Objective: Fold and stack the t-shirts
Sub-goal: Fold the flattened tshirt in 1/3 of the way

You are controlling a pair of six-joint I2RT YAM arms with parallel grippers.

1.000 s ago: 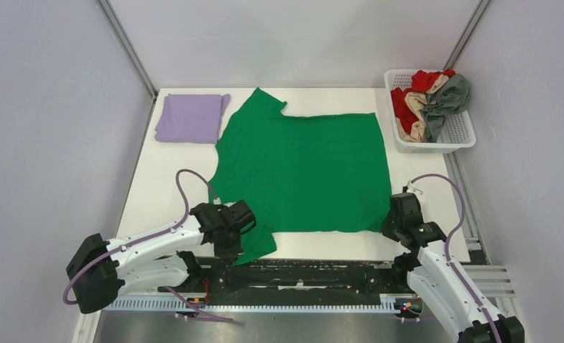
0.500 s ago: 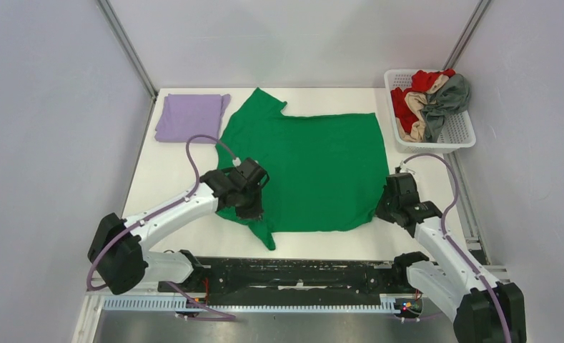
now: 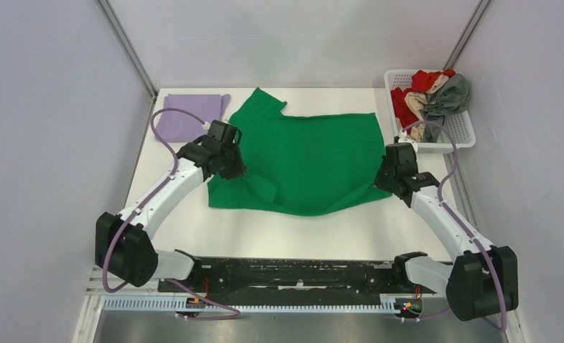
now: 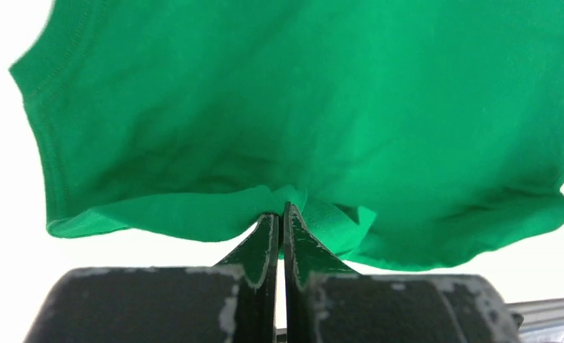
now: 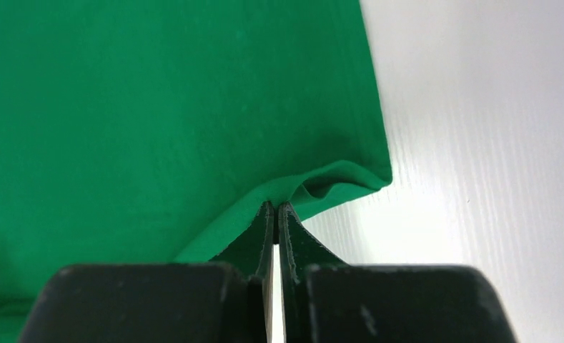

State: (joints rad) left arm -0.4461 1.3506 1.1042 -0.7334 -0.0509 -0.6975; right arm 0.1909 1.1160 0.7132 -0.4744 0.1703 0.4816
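Note:
Next, my left gripper first moves outward and down, to get the pinched near edge onto the shirt's middle (image 3: 262,154) (image 4: 309,136).
A bright green t-shirt (image 3: 304,153) lies spread on the white table, its near part lifted and carried back over itself. My left gripper (image 3: 234,170) is shut on the shirt's near left edge; the pinched fold shows in the left wrist view (image 4: 279,209). My right gripper (image 3: 383,179) is shut on the near right corner, seen in the right wrist view (image 5: 275,207). A folded lavender t-shirt (image 3: 186,117) lies at the far left of the table. Red, beige and dark grey t-shirts (image 3: 430,100) are heaped in the basket.
A white lattice basket (image 3: 458,133) stands at the far right corner. Grey walls enclose the table on three sides. The black rail (image 3: 300,275) with the arm bases runs along the near edge.
Both grippers have moved away from the near edge toward the back, carrying the green shirt's near edge with them; the shirt now covers less of the table's front.

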